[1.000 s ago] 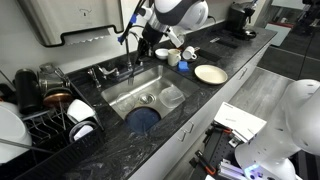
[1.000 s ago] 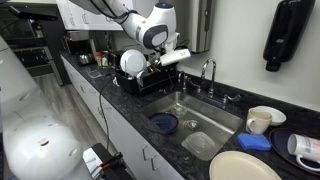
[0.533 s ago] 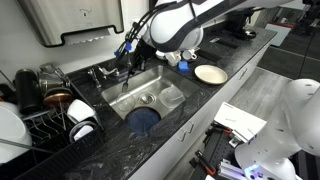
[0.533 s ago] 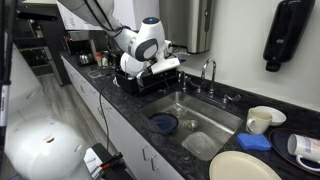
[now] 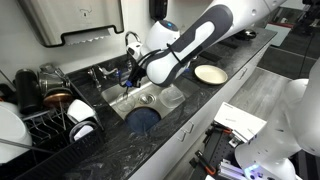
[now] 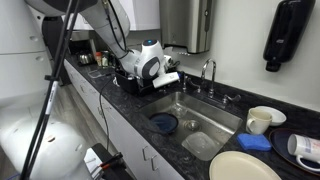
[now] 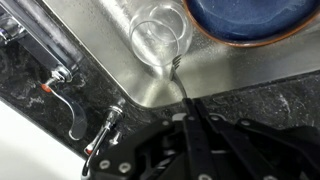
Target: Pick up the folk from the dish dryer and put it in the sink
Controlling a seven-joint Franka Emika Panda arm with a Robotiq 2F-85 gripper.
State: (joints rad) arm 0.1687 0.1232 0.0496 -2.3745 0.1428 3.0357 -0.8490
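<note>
I will next lower the fork, its tines already pointing at the clear glass (image 7: 160,36), into the glass's opening and let go of the fork, because that glass is below in the sink (image 7: 245,70).
My gripper (image 7: 186,118) is shut on the handle of a metal fork (image 7: 178,78), whose tines point into the steel sink (image 7: 245,70) next to a clear glass (image 7: 160,40). In both exterior views the gripper (image 5: 131,76) (image 6: 168,79) is low over the end of the sink (image 5: 160,88) (image 6: 215,118) nearest the faucet. The black wire dish dryer (image 5: 45,122) (image 6: 133,82) stands beside the basin with plates and cups in it.
A blue plate (image 5: 143,118) (image 6: 163,123) (image 7: 250,15) and a clear container (image 5: 172,97) (image 6: 200,145) lie in the basin. The faucet (image 5: 103,72) (image 6: 208,72) stands at the back rim. A cream plate (image 5: 210,73) (image 6: 240,167) and cups (image 6: 262,120) sit on the dark counter.
The arm has come down with the fork, from high above the counter to low over the sink's faucet end. The gripper stays shut on the fork.
</note>
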